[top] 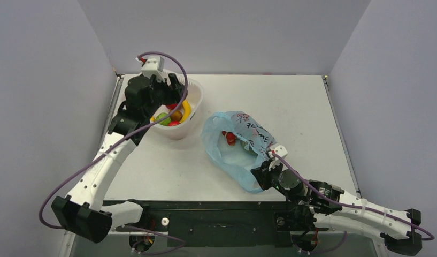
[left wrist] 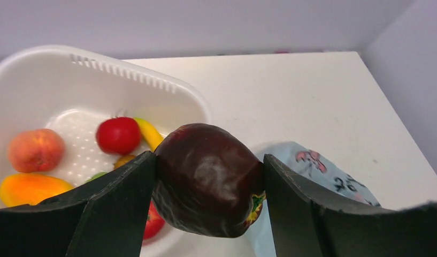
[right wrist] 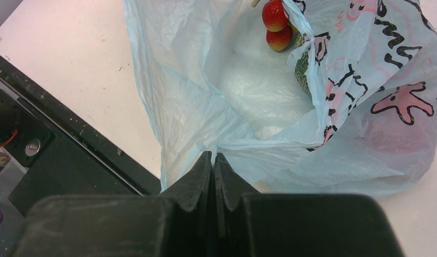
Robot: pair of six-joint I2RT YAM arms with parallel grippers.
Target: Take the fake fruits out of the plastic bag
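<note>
The left gripper will next go down into the white tub and let go of the maroon fruit beside the yellow banana piece's near end (top: 185,116), because that spot is below the gripper.
My left gripper (left wrist: 209,158) is shut on a glossy dark maroon fake fruit (left wrist: 208,182), held high above the right part of the white tub (left wrist: 152,83). In the top view this gripper (top: 176,88) hangs over the tub (top: 198,99). The light-blue printed plastic bag (top: 243,134) lies mid-table with its mouth open. My right gripper (right wrist: 213,156) is shut on the bag's near edge (right wrist: 248,96); in the top view it (top: 264,168) sits at the bag's near corner. Inside the bag are red-orange balls (right wrist: 276,24) and a dark green ribbed gourd (right wrist: 303,67), partly hidden by film.
The tub holds a red apple (left wrist: 118,135), a yellow banana piece (left wrist: 148,134), a peach-coloured fruit (left wrist: 36,150) and an orange-yellow piece (left wrist: 29,188). Grey walls enclose the table on three sides. A black base rail (top: 216,214) runs along the near edge.
</note>
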